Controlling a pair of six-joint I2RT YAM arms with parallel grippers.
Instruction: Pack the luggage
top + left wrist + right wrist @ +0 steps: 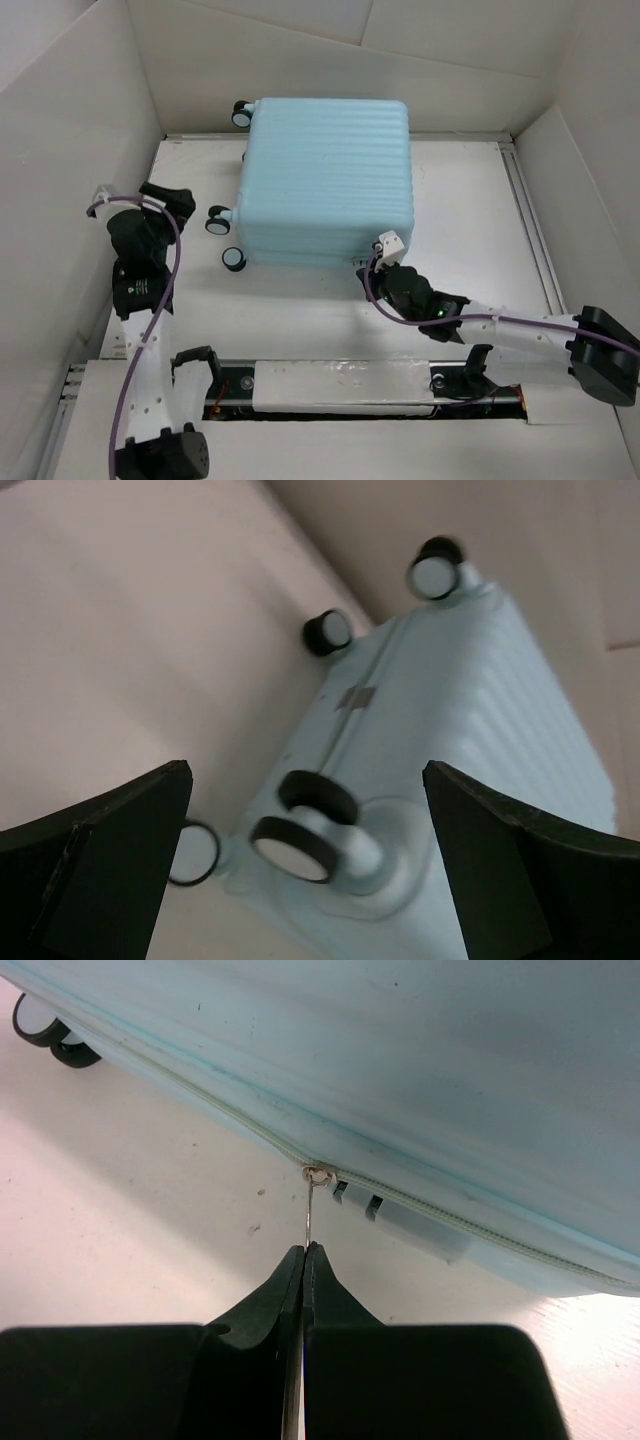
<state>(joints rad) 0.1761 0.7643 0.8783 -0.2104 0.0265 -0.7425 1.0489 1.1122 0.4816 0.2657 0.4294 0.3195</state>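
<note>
I should next move my left gripper toward the luggage (328,180) and close it around the upper near caster wheel, which sticks out to the gripper's right in the top view.
The luggage (328,180), a pale aqua ribbed hard-shell suitcase, lies closed and flat on the white table (300,310), its caster wheels (218,220) pointing left. My right gripper (385,262) is at its near right corner. In the right wrist view that gripper (305,1250) is shut on the thin metal zipper pull (310,1215), which hangs from the slider (318,1174) on the luggage (400,1050). My left gripper (172,203) is left of the wheels. It stands open (305,780), facing a caster wheel (300,845) of the luggage (480,710) without touching it.
Tall white cardboard walls (60,150) enclose the table on the left, back and right. A white padded bar (340,385) over a dark slot runs along the near edge between the arm bases.
</note>
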